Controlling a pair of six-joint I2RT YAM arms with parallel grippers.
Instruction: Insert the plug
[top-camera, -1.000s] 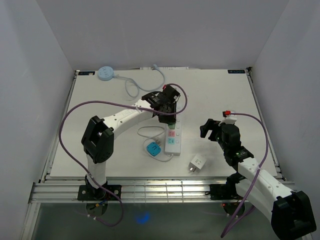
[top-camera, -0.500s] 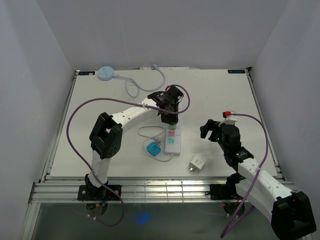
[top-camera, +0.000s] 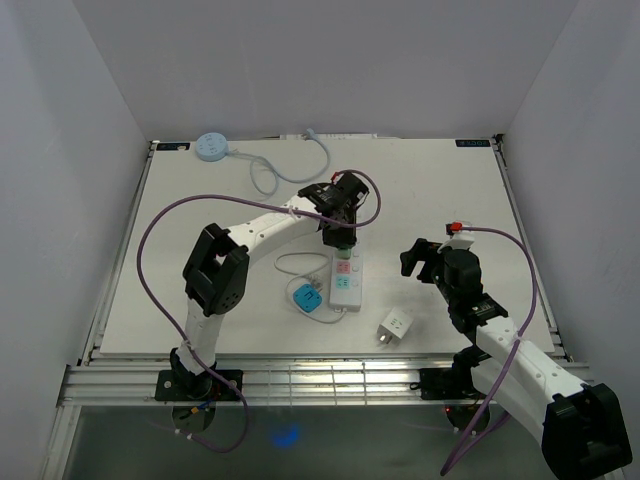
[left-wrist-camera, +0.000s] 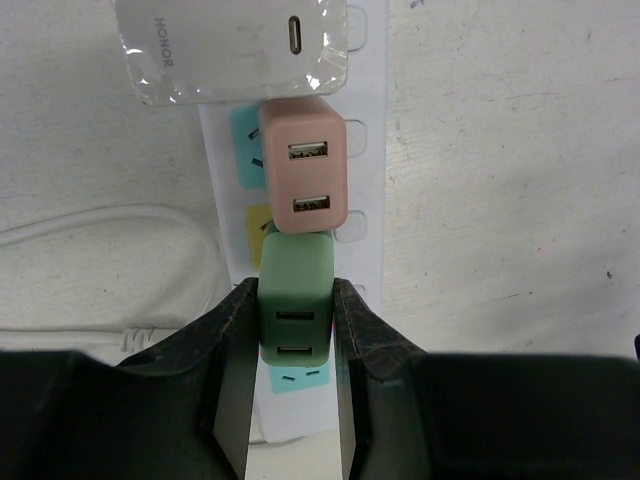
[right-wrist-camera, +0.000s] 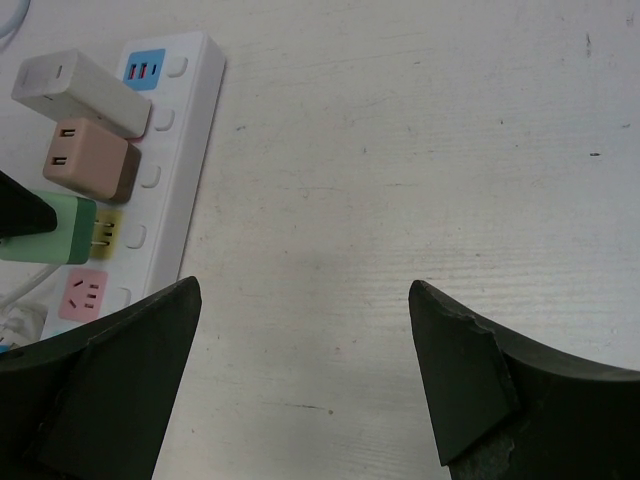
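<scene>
My left gripper is just above the yellow socket (left-wrist-camera: 258, 235). Next it needs to go down until the green plug's pins sink into that socket, then release the plug.
A green plug (left-wrist-camera: 295, 290) with two USB ports sits clamped between the pads of my left gripper (left-wrist-camera: 295, 292), which is shut on it. It hangs over the white power strip (left-wrist-camera: 368, 150) at the yellow socket. In the right wrist view the green plug (right-wrist-camera: 58, 228) has its prongs showing, pointing into the yellow socket (right-wrist-camera: 108, 232). A pink plug (left-wrist-camera: 303, 165) and a white charger (left-wrist-camera: 230, 45) sit in the sockets beyond it. My right gripper (right-wrist-camera: 305, 292) stands open over bare table to the right of the strip (right-wrist-camera: 185, 150).
A loose white plug (top-camera: 394, 327) lies near the front edge, and a blue plug (top-camera: 306, 297) with a white cord lies left of the strip (top-camera: 347, 285). A round pale blue device (top-camera: 211, 146) with its cable sits at the back left.
The left arm's elbow has swung right and the left gripper has shifted slightly along the strip with the green plug. The right arm has not moved.
</scene>
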